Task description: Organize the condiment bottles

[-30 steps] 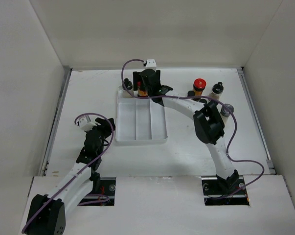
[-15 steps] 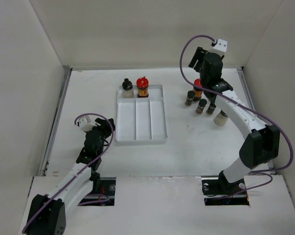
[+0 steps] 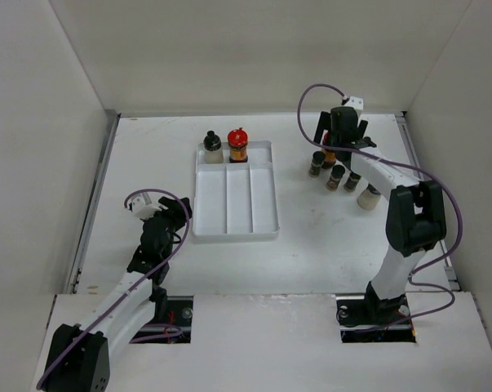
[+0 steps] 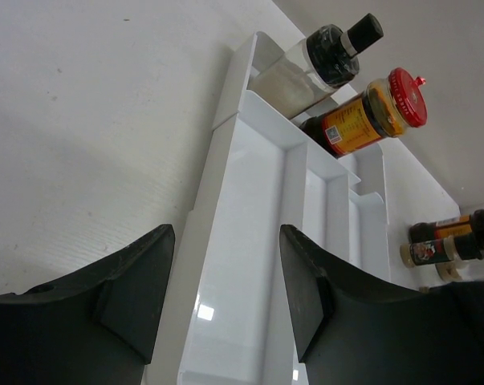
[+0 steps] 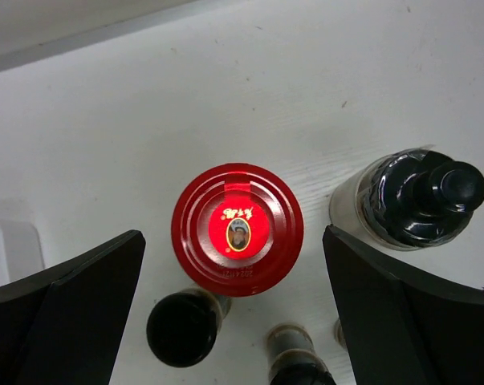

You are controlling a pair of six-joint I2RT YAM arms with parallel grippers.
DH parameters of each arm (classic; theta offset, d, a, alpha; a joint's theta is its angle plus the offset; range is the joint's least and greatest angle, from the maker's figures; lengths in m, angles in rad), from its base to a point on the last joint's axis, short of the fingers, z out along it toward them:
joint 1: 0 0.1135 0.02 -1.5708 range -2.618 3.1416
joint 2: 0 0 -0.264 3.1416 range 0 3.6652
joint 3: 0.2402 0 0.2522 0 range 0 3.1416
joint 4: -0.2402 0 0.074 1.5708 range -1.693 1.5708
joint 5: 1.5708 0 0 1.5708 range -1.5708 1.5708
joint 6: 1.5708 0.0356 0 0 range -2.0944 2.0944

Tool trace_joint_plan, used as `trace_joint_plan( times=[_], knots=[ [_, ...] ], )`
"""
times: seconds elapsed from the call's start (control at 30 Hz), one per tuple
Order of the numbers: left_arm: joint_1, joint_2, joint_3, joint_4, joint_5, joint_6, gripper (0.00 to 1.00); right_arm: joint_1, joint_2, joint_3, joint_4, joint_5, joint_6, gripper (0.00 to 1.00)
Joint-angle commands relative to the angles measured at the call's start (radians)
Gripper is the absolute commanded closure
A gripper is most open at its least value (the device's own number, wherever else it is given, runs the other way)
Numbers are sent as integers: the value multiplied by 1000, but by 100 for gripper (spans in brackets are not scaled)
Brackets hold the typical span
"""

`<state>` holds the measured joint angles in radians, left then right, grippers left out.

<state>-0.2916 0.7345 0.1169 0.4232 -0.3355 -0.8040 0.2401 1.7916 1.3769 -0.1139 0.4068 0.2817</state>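
My right gripper sinks down over the red-capped bottle and closes around its upper part next, because the red cap already shows centered between the open fingers.
Two condiment bottles stand at the back end of the white tray [image 3: 237, 200]: a clear black-capped bottle [image 3: 211, 145] and a red-capped bottle [image 3: 238, 145]. The left wrist view shows that clear bottle [image 4: 326, 60] and red-capped bottle [image 4: 378, 108] too. To the right stand small dark bottles [image 3: 316, 163] [image 3: 335, 176] and a pale bottle [image 3: 368, 197]. My right gripper [image 5: 232, 241] is open, its fingers either side of a second red-capped bottle [image 5: 237, 228] seen from above. A clear black-capped bottle [image 5: 422, 196] is beside it. My left gripper [image 4: 225, 297] hangs open and empty over the tray's near left corner.
White walls enclose the table on three sides. A raised rail [image 3: 425, 192] runs along the right edge near the bottle cluster. More small dark caps [image 5: 183, 327] sit close under my right gripper. Bare table lies between the tray and the right cluster.
My right arm left the red-capped bottle in the tray, swung right over the bottle cluster and came down over the second red cap. The left arm has not moved.
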Motion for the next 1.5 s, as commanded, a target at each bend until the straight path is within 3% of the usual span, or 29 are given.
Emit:
trace_joint_plan(
  times=[0.0, 0.43, 0.63, 0.77, 0.9, 1.2, 1.47],
  knots=[
    [-7, 0, 0, 54, -10, 2, 47, -15, 21, 60, -6, -14, 17, 0],
    [-8, 16, 1, 65, -8, 2, 46, -28, 106, 103, -9, -71, 45, 3],
    [-4, 0, -2, 61, -8, 2, 46, -31, 115, 116, -13, -68, 43, 19],
    [-2, 14, 1, 58, 0, 2, 46, -35, 104, 126, -4, -59, 43, 38],
    [-5, 6, 0, 57, -10, 2, 46, -34, 58, 113, 83, -56, 47, 44],
    [6, -10, -3, 49, -4, 2, 46, -32, 29, 231, 138, -45, 37, 44],
    [4, -12, -2, 52, -11, 2, 46, 60, 22, 290, 138, -23, -12, 44]
  ],
)
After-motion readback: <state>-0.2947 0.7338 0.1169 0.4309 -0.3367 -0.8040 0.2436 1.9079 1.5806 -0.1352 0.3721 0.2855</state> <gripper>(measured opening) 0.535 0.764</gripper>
